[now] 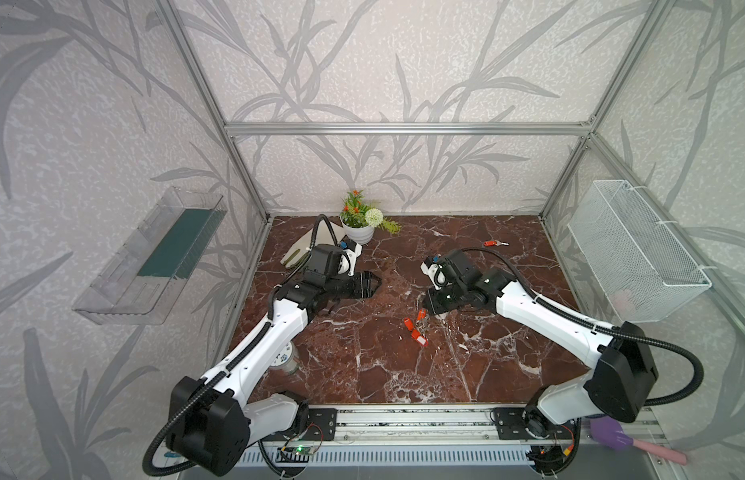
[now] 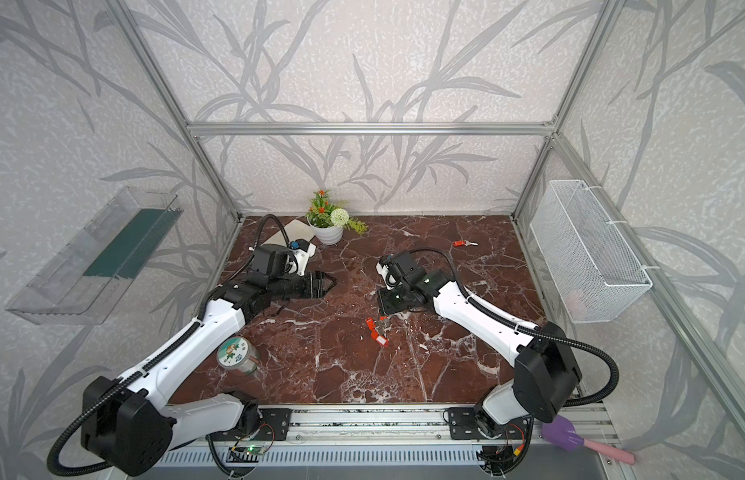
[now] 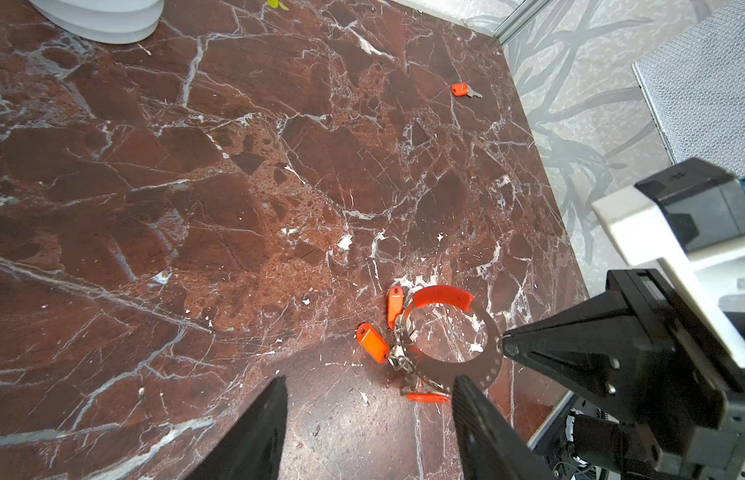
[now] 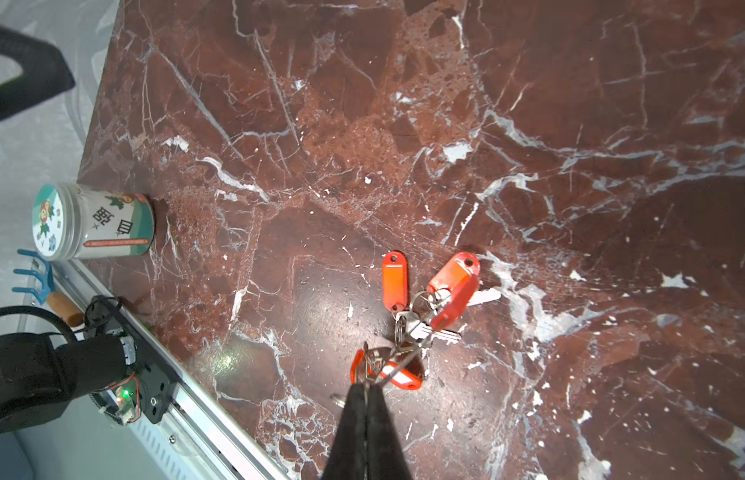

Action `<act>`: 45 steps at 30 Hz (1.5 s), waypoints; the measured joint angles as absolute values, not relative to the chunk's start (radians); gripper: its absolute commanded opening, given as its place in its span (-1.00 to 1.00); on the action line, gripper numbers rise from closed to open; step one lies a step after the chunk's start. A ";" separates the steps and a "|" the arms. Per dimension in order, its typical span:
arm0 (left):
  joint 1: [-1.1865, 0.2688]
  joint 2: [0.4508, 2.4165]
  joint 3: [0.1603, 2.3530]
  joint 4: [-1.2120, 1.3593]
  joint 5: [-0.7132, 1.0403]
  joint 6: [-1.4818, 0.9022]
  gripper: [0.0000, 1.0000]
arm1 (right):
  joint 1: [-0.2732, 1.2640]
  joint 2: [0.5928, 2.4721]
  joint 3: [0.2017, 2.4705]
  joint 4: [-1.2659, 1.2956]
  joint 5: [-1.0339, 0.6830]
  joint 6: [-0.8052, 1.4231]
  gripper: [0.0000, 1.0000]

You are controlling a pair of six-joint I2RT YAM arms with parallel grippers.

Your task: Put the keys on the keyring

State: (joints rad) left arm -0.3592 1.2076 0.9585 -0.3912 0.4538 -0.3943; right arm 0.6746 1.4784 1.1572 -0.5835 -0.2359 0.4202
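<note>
My right gripper brings the raised hoop down and back toward the base next, onto the marble and across some of its own keys and tags, and releases it.
The keyring [image 3: 489,368], a grey metal hoop with a curved red sleeve [image 3: 442,296], is near the middle of the marble table. My right gripper [image 4: 366,387] is shut on the hoop's thin edge, which also shows in the left wrist view [image 3: 504,345]. Three keys with orange tags [image 4: 395,286] hang bunched on the keyring [image 1: 420,323], their tags fanned out on the marble. Another of the keys [image 1: 494,243] lies alone at the back right [image 3: 465,90]. My left gripper [image 3: 371,379] is open and empty, to the left of the keyring in both top views [image 2: 331,282].
A white flower pot [image 1: 358,232] and a pale glove [image 1: 296,251] sit at the back left. A lidded jar [image 2: 238,355] stands by the left arm near the front. A wire basket [image 1: 637,257] hangs on the right wall and a clear shelf [image 1: 154,257] on the left.
</note>
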 measured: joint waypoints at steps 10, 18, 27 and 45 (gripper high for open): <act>-0.359 1.208 0.958 -0.390 0.453 -0.394 0.27 | 0.628 1.408 0.958 -0.620 -0.250 0.441 -1.00; -0.359 1.220 0.958 -0.388 0.454 -0.394 0.27 | 0.630 1.411 0.892 -0.652 -0.234 0.423 -1.00; -0.359 1.228 0.958 -0.388 0.454 -0.394 0.27 | 0.630 1.536 0.892 -0.627 -0.235 0.406 -0.87; -0.359 1.236 0.958 -0.387 0.454 -0.394 0.27 | 0.632 1.536 0.822 -0.583 -0.226 0.442 -0.43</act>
